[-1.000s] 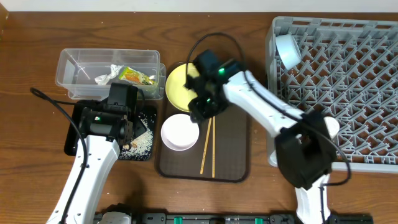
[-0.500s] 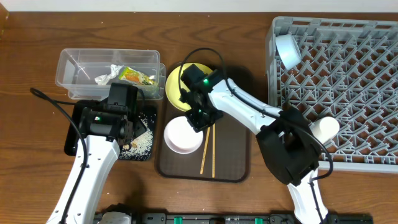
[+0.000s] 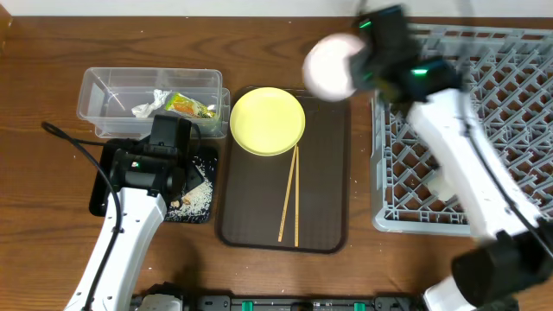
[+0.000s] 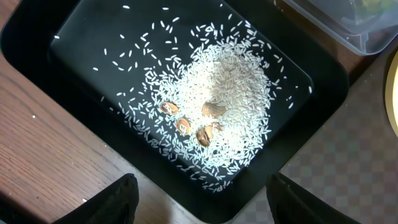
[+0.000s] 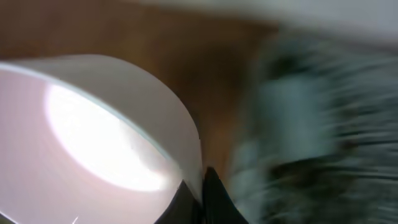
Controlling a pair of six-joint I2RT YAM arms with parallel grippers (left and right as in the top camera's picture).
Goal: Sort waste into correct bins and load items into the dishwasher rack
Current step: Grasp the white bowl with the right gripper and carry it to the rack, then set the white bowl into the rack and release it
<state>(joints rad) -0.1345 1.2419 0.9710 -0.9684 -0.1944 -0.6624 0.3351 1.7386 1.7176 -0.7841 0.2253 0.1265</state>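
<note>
The pinkish-white bowl should next be turned by my right gripper and carried to the right in the overhead view, down into the far part of the rack.
My right gripper is shut on the rim of the pinkish-white bowl, which hangs in the air just left of the grey dishwasher rack. In the right wrist view the bowl fills the left side, with its wall pinched in the gripper. The yellow plate and the chopsticks lie on the brown tray. My left gripper stands open over the near corner of the black tray, which holds a heap of rice scraps. The wrapper and tissue lie in the clear tub.
The clear tub borders the black tray at the back. My left arm reaches in from the front edge. The right arm crosses the rack's left part. The right wrist view is blurred by motion.
My right gripper has shut on the bowl's rim and carried it up off the brown tray and rightward to the rack's edge. The left arm has not moved.
</note>
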